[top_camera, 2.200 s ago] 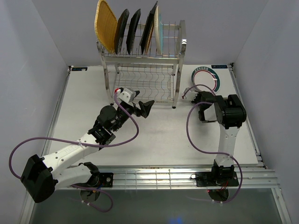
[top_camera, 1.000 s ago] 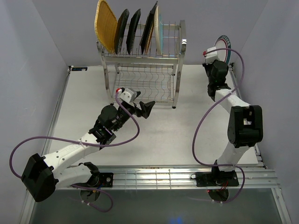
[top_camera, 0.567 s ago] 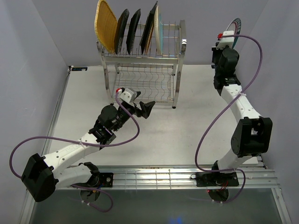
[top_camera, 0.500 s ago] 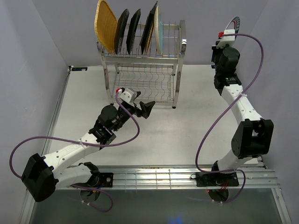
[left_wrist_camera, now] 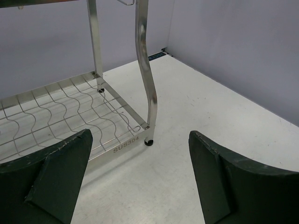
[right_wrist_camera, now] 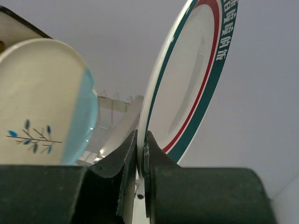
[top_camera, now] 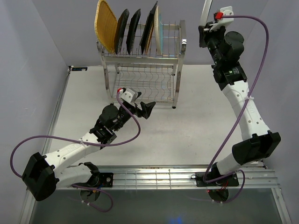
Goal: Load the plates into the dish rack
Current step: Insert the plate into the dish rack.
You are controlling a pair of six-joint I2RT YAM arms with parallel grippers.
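Observation:
My right gripper goes left in the top view over the dish rack's empty slot by the cream-blue plate next, then lowers and releases the white plate [top_camera: 205,13].
The dish rack [top_camera: 140,70] stands at the back of the table. Several plates stand upright in its top tier: a woven orange-tan one [top_camera: 106,25] on the left, dark ones [top_camera: 134,29] in the middle, a cream-blue round one [top_camera: 159,30] on the right. My right gripper [top_camera: 206,29] is raised high, just right of the rack's top, shut on the rim of the teal-rimmed white plate [top_camera: 205,13], which is upright and edge-on. In the right wrist view that plate [right_wrist_camera: 196,79] sits between the jaws of the right gripper [right_wrist_camera: 141,144], with the cream-blue plate [right_wrist_camera: 46,102] to its left. My left gripper [top_camera: 142,108] is open and empty by the rack's lower front-right corner.
The left wrist view shows the left gripper [left_wrist_camera: 140,135] over white table, with the rack's front post [left_wrist_camera: 147,79] and wavy lower shelf [left_wrist_camera: 56,112] just ahead. Grey walls [top_camera: 32,70] enclose the table on three sides. Purple cables [top_camera: 254,56] loop from both arms.
The right arm has swung the teal-rimmed plate up and left toward the rack's top, turning it edge-on. The left arm has stayed put.

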